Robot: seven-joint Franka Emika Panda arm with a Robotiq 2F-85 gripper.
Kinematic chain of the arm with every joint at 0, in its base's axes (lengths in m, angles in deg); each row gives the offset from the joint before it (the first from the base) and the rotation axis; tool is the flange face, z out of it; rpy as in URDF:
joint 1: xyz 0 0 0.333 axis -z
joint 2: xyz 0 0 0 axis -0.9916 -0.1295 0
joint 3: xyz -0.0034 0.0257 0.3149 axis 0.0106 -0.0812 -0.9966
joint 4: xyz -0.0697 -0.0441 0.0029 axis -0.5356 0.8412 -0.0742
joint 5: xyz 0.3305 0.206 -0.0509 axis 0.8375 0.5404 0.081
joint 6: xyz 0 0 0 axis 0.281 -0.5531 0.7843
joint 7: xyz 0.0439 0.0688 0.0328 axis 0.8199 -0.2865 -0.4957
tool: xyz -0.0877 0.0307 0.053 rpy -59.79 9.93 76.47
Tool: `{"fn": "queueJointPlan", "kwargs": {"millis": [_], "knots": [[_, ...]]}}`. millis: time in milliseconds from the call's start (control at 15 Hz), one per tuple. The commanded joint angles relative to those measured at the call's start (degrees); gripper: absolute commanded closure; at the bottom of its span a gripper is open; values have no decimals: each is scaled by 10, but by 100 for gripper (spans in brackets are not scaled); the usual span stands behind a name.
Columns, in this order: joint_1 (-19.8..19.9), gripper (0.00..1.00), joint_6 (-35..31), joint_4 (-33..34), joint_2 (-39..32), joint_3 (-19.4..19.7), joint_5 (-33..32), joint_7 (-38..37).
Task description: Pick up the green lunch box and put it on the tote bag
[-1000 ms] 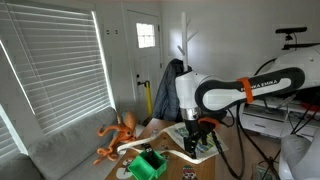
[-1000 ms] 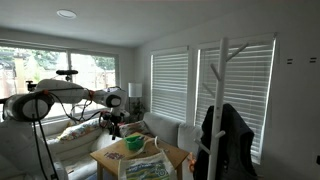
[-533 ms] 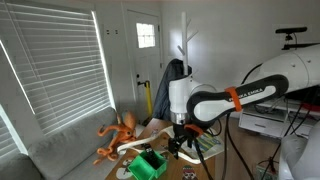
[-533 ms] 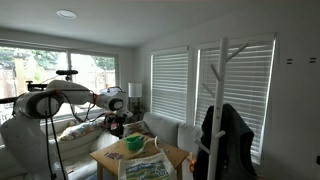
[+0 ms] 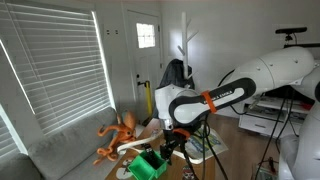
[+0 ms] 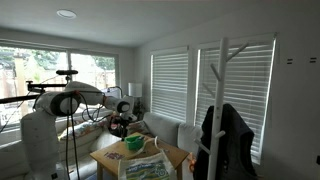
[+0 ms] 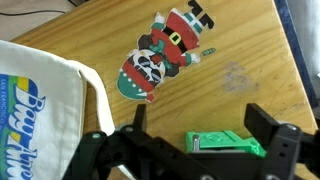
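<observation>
I will lower my gripper outward next, onto the green lunch box's edge nearest the white strip (image 7: 191,143), because that edge is lower and farther outward than my gripper's open fingers.
The green box (image 7: 225,143) lies on the wooden table (image 7: 240,60), low in the wrist view, between my two dark fingers. My gripper (image 7: 205,117) is open and holds nothing; it hangs above the box without touching it. The cream tote bag (image 7: 40,95), printed with blue letters, lies flat at the left of the wrist view. In both exterior views the green box (image 5: 150,165) (image 6: 135,145) sits on the low table with my gripper (image 5: 168,150) (image 6: 118,128) close over it. The tote bag (image 6: 150,169) lies at the table's near side.
A flat Santa-like figure (image 7: 165,52) lies on the table beyond the box. An orange octopus toy (image 5: 118,136) and a long white curved strip (image 5: 140,146) sit near the box. A grey sofa (image 5: 60,150) and a coat rack (image 6: 222,90) stand around the table.
The arm has swung from the robot's side of the table toward the green box and come lower. The gripper has stayed open; the box and bag have not moved.
</observation>
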Motion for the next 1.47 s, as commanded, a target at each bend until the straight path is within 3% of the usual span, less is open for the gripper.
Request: {"fn": "queueJointPlan", "kwargs": {"millis": [0,600,733,867,933,1000,1400], "knots": [[-11,0,1,1,-1,12,-1,-1],[-7,0,-80,-20,-13,24,-16,6],[-9,11,-99,-26,-14,27,-1,4],[-12,14,-120,-35,-13,26,-3,0],[-12,21,-132,-39,-14,26,-3,1],[-12,16,-144,-42,-16,27,-4,1],[-14,35,-213,-37,-35,25,-22,0]]}}
